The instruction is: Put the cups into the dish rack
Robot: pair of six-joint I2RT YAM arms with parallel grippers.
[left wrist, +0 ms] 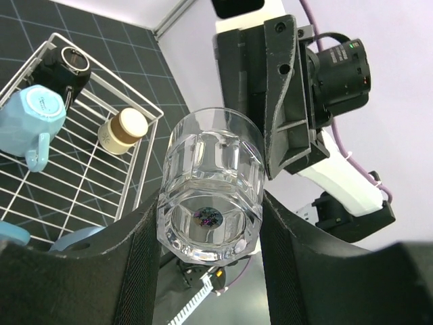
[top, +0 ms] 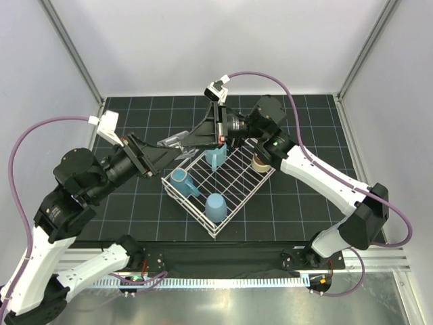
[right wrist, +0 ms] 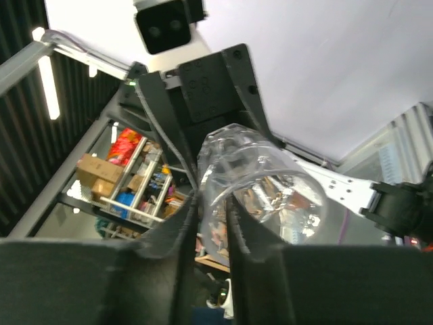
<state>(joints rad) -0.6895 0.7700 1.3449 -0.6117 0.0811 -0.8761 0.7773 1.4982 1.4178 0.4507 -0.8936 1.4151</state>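
Note:
My left gripper moves toward the right in the top view next, lowers there and releases the glass, as wires between tumbler [top: 215,206] and beige cup are bare.
The clear glass cup [top: 173,143] hangs in the air over the far left corner of the white dish rack [top: 245,203]. My left gripper [top: 169,150] is shut on its body; in the left wrist view the glass [left wrist: 210,169] sits between both fingers [left wrist: 143,257]. My right gripper [top: 189,143] is shut on its rim, one finger inside and one outside the wall [right wrist: 257,196]. In the rack lie a blue handled mug [top: 181,183], a light blue tumbler [top: 215,206], a pale blue mug [top: 216,158], a beige cup [top: 259,162] and a small dark cup [left wrist: 67,64].
The rack stands slantwise on the black gridded mat [top: 298,203]. White walls and metal posts close in the back and sides. The right arm [top: 318,176] reaches over the rack's far right side.

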